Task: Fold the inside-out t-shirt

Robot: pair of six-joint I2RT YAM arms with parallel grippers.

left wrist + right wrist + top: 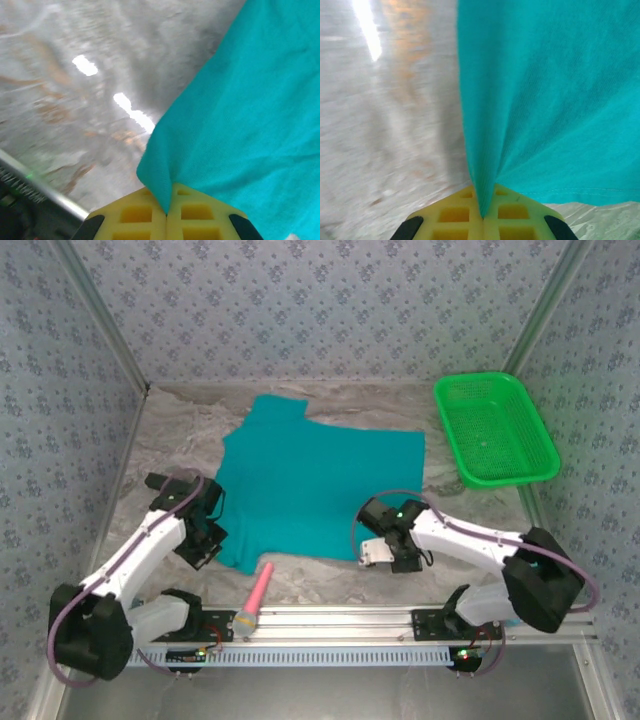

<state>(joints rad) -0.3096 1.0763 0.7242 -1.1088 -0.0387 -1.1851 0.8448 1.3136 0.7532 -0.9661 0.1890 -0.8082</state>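
My left gripper will move the pinched near corner outward over the flat cloth toward the far sleeve and let go of it there.
The teal inside-out t-shirt [315, 485] lies spread on the marble-patterned table, one sleeve pointing to the back. My left gripper [212, 540] sits at the shirt's near left corner, shut on the cloth. In the left wrist view the yellow fingers [135, 215] pinch a fold of the t-shirt [240, 115]. My right gripper [385, 552] is at the near right corner, also shut on the hem. In the right wrist view the teal t-shirt [545, 100] gathers into a pleat between the yellow fingers [515, 215].
A green plastic basket [495, 430] stands at the back right. A pink-handled tool [256, 598] lies by the front rail near the left arm's base. Patterned walls close in the table on the back and both sides.
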